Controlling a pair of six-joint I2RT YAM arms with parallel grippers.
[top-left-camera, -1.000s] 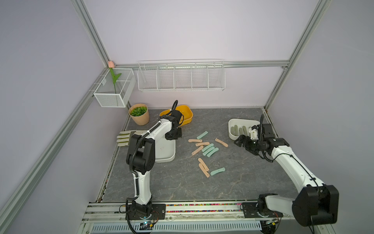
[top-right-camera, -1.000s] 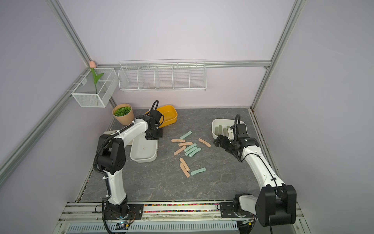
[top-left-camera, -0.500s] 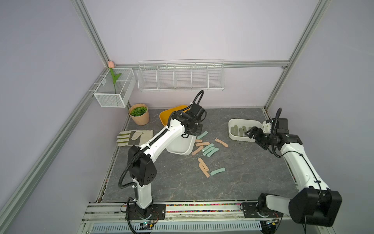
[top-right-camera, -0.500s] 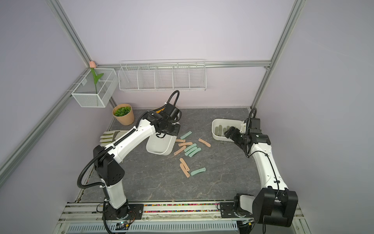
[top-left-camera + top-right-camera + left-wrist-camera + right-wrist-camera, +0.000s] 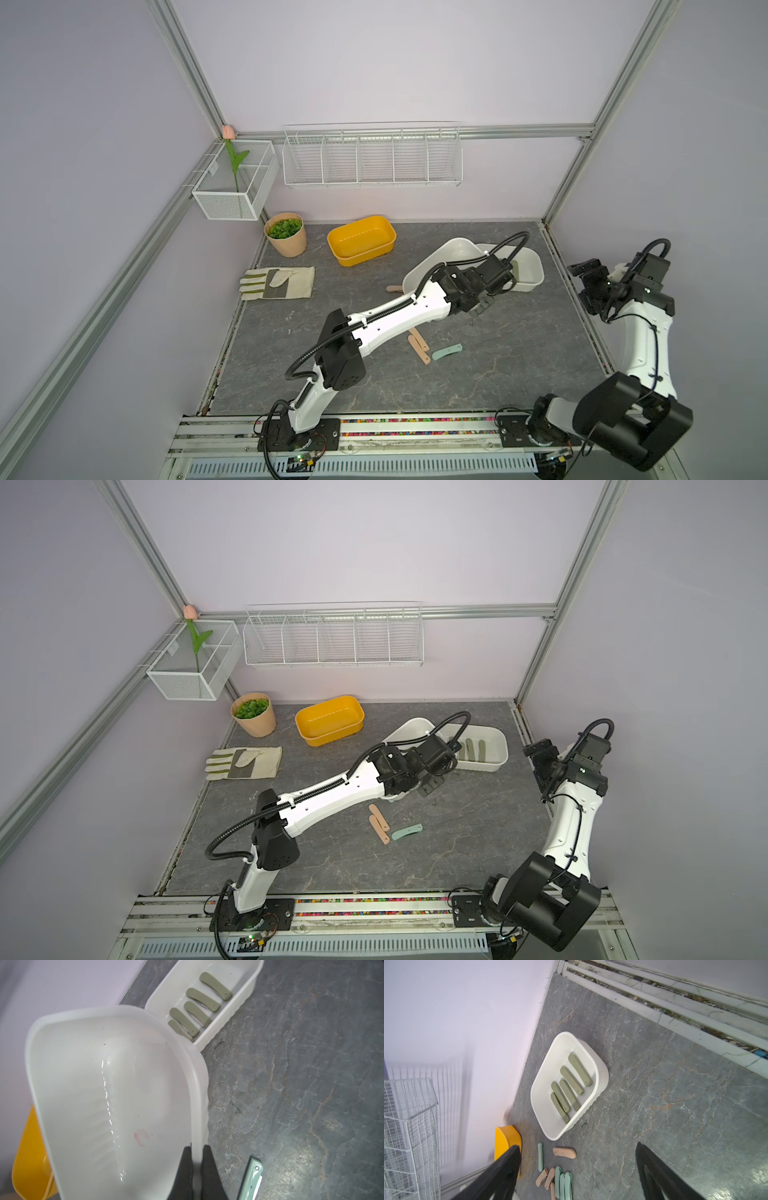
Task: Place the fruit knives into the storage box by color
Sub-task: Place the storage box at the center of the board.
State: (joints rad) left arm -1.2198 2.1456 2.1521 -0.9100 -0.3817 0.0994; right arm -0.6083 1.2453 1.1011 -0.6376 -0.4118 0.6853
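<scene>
The bare tabletop before the olive-knife box [image 5: 270,1036] is clear and lies below my left gripper. I should carry the empty box [image 5: 108,1088] over that spot next, lower my left gripper and release the box.
My left gripper [image 5: 196,1150] is shut on the rim of an empty white storage box [image 5: 108,1088], which it holds tilted over the middle of the table [image 5: 446,255]. Just beyond it stands a second white box [image 5: 530,272] holding several olive fruit knives [image 5: 202,999]. Two peach knives [image 5: 417,347] and a mint one [image 5: 446,352] lie in front of the left arm. The same mint knife [image 5: 250,1180] shows beside the left fingers. My right gripper [image 5: 585,286] hangs open and empty at the table's right edge. The right wrist view shows mint and peach knives [image 5: 556,1180] on the table.
A yellow box [image 5: 361,239] stands at the back beside a potted plant [image 5: 285,233]. A beige-and-olive glove [image 5: 278,283] lies at the left. Wire baskets [image 5: 372,158] hang on the back wall. The left arm [image 5: 390,320] stretches across the table's middle.
The left arm has swung from the left side far to the right with the empty white box, up to the olive-knife box. The right arm has drawn back to the right edge.
</scene>
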